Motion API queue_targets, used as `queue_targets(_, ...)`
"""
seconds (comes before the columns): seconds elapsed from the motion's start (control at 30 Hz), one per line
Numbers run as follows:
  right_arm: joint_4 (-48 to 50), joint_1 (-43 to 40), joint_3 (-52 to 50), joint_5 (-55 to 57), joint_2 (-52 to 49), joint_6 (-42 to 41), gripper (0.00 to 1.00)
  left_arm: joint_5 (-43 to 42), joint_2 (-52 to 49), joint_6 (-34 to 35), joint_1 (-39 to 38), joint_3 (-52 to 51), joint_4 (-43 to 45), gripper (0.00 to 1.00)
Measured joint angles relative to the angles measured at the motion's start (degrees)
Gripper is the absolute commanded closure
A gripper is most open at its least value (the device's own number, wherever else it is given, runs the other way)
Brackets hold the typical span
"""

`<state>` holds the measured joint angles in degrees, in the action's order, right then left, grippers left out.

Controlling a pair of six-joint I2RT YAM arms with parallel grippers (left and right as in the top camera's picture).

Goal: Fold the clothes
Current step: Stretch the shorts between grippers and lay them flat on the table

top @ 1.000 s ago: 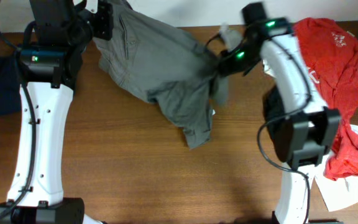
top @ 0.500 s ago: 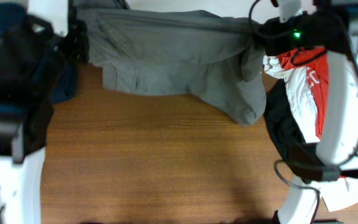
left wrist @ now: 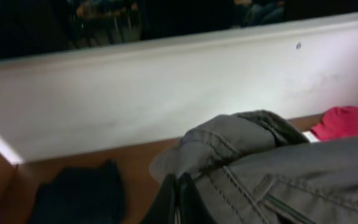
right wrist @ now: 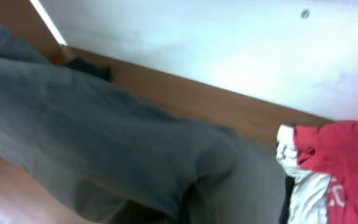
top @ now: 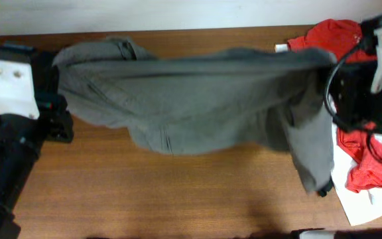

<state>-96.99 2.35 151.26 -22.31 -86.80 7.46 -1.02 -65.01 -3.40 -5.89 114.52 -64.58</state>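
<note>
I will next lower my right gripper's end of the trousers toward the left gripper, then let go of it on the tabletop near the wall.
A pair of grey trousers (top: 191, 99) hangs stretched in the air above the wooden table (top: 178, 192), held at both ends. My left gripper (top: 57, 66) is shut on the waistband end; in the left wrist view the black fingers (left wrist: 178, 202) pinch the grey cloth (left wrist: 272, 180). My right gripper (top: 330, 63) is shut on the other end, and one trouser leg (top: 314, 159) hangs down from it. In the right wrist view the grey cloth (right wrist: 104, 143) covers the fingers, which are hidden.
A red garment (top: 360, 133) with white cloth lies at the right side, also in the right wrist view (right wrist: 340, 162). A dark blue garment (left wrist: 79, 193) lies on the table at the left. A white wall (left wrist: 166, 93) runs along the table's far edge.
Both arms have risen and moved apart, drawing the trousers out wide and taut. The garment now spans nearly the whole table width, nearer the camera.
</note>
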Motion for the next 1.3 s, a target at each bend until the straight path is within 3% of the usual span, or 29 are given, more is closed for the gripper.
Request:
queue_targets(0.23, 1.70, 0.39, -18.69, -0.04, -2.67, 0.07, 0.96, 2.56, -4.74, 2.03, -0.11, 0.11, -5.14, 0.99)
queue_targets(0.4, 12.07, 3.65, -32.26, 0.87, -11.91, 0.22, 0.96, 7.30, -14.86, 3.58, -0.09, 0.09, -9.77, 0.99)
queue_targets(0.57, 25.53, 5.79, -36.15, 2.60, -21.31, 0.28, 0.96, 12.63, -26.67, 4.37, 0.02, 0.07, -8.68, 0.99)
queue_targets(0.6, 28.17, 5.92, -36.26, 3.06, -23.34, 0.24, 0.88, 13.40, -29.42, 4.42, 0.07, 0.07, -7.02, 0.99)
queue_targets(0.63, 33.22, 5.97, -36.50, 4.02, -26.40, 0.24, 0.64, 14.12, -32.92, 4.57, 0.09, 0.09, -3.67, 0.98)
queue_targets(0.67, 36.61, 5.99, -36.59, 4.57, -28.02, 0.55, 0.17, 14.67, -35.60, 4.57, 0.09, 0.09, -1.33, 0.82)
queue_targets(0.7, 42.21, 5.99, -36.63, 5.51, -30.45, 0.24, 0.01, 15.13, -38.58, 4.52, 0.11, 0.09, 2.54, 0.39)
queue_targets(0.73, 48.68, 5.95, -36.63, 6.54, -33.44, 0.28, 0.02, 15.56, -40.57, 4.66, 0.13, 0.11, 5.44, 0.01)
queue_targets(0.83, 54.36, 5.88, -36.76, 7.63, -37.24, 0.35, 0.01, 16.96, -49.46, 4.04, 0.39, 0.13, 14.47, 0.01)
queue_targets(0.93, 53.77, 5.57, -36.72, 8.09, -38.21, 0.22, 0.01, 17.42, -54.64, 3.56, 0.46, 0.00, 14.62, 0.01)
queue_targets(1.13, 33.88, 2.73, -29.38, 5.70, -36.09, -0.22, 0.01, 16.11, -52.52, 3.21, 0.46, -0.02, 6.69, 0.01)
queue_targets(1.3, 19.23, -0.76, -21.27, 4.46, -31.02, -0.20, 0.02, 10.54, -43.25, 3.23, 0.46, 0.04, -0.66, 0.01)
